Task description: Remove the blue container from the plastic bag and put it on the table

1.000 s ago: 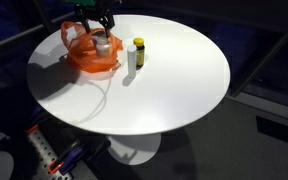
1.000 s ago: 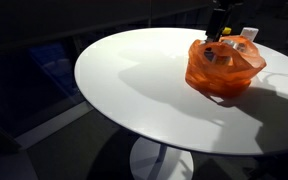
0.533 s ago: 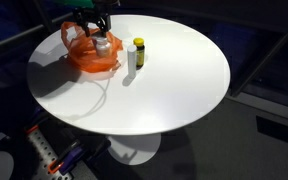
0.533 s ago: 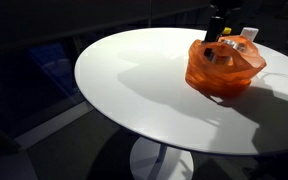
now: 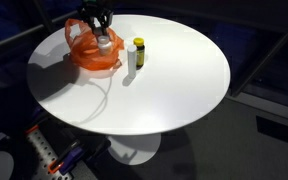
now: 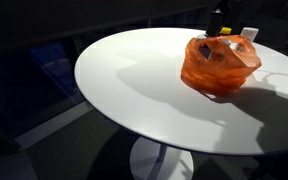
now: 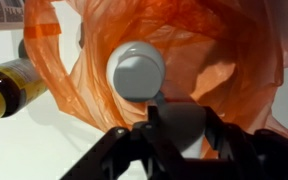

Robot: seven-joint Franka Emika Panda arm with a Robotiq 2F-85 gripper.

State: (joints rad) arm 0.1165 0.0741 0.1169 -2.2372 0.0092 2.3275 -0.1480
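Bare tabletop by the yellow-capped bottle is to the left of my gripper in the wrist view. So I will lift it from the bag point(image 5: 89, 55) next, move across and go down to release.
An orange plastic bag point(image 5: 89, 55) point(image 6: 220, 66) point(image 7: 224, 50) lies on the round white table point(image 5: 174, 80). In the wrist view its mouth is open, with two containers inside. One shows a round grey cap point(image 7: 136, 72). The other, a grey-blue container point(image 7: 181, 131), sits between the fingers of my gripper point(image 7: 183, 117), which is shut on it inside the bag. Its colour is dull in this light. In both exterior views the gripper point(image 5: 97, 25) point(image 6: 219, 22) reaches down into the bag's top, and in the second the bag hides its fingertips.
A bottle with a yellow cap point(image 5: 138, 50) point(image 7: 9, 85) stands on the table just beside the bag, with a small white item point(image 5: 131, 58) next to it. The table point(image 6: 134, 80) is round, and its edge curves close behind the bag.
The gripper has sunk deeper into the bag and its fingers have gone from open to shut on the container. The bag's top has been pushed in a little.
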